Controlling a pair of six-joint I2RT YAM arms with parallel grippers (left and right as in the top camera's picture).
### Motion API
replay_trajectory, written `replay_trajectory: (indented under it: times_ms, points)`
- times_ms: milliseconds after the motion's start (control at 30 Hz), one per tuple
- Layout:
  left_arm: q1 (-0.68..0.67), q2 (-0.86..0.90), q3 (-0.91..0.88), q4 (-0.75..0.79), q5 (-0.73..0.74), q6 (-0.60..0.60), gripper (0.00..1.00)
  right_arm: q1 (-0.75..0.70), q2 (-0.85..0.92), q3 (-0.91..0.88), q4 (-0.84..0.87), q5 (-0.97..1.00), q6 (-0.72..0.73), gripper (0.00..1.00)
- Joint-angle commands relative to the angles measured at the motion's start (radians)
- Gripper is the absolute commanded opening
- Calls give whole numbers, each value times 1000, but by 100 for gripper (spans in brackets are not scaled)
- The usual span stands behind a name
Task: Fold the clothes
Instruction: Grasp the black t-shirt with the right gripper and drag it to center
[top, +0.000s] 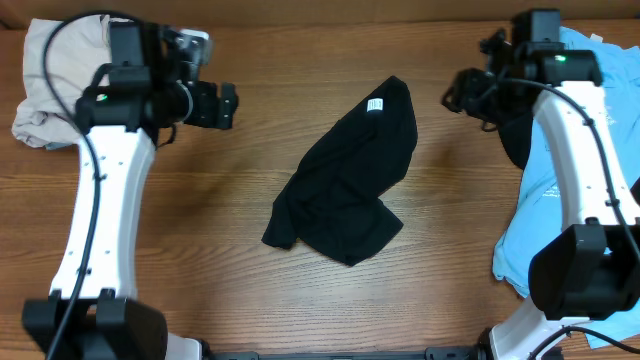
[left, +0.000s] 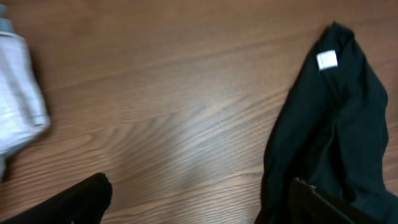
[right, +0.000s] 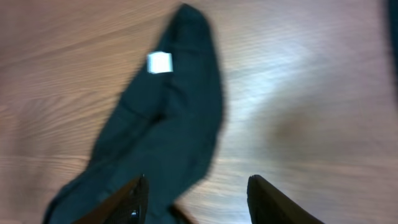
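The white neck label (top: 375, 105) marks the garment's top. Next, my right gripper goes to the left in the overhead view and down onto the cloth beside it.
A crumpled black garment (top: 348, 175) with a white neck label (top: 375, 105) lies in the middle of the wooden table. It also shows in the left wrist view (left: 336, 124) and the right wrist view (right: 161, 130). My left gripper (top: 222, 105) hovers to the garment's upper left, open and empty; its fingertips (left: 199, 199) frame bare wood. My right gripper (top: 455, 92) hovers to the garment's upper right, open and empty (right: 196, 199), above the garment's edge.
A beige folded garment (top: 50, 80) lies at the back left corner, seen as pale cloth in the left wrist view (left: 18, 106). Light blue clothes (top: 560, 200) are piled along the right edge, with a dark piece among them.
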Motion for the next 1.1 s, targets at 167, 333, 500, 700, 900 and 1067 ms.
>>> replay_trajectory:
  times_ms: [167,333,500,700,900,1067]
  points:
    - [16,109,22,7,8,-16,91,174,135,-29,224,143,225,53]
    - [27,133,22,3,-16,-16,92,267,254,-29,279,245,340,49]
    - [27,133,22,3,-54,-15,92,324,332,-29,312,281,394,44]
    - [27,133,22,-10,-91,-15,93,349,413,-29,327,280,444,33]
    - [27,133,22,-11,-124,-12,93,346,408,-8,325,280,442,6]
    - [27,133,22,-3,-124,-12,94,331,346,79,285,264,383,4]
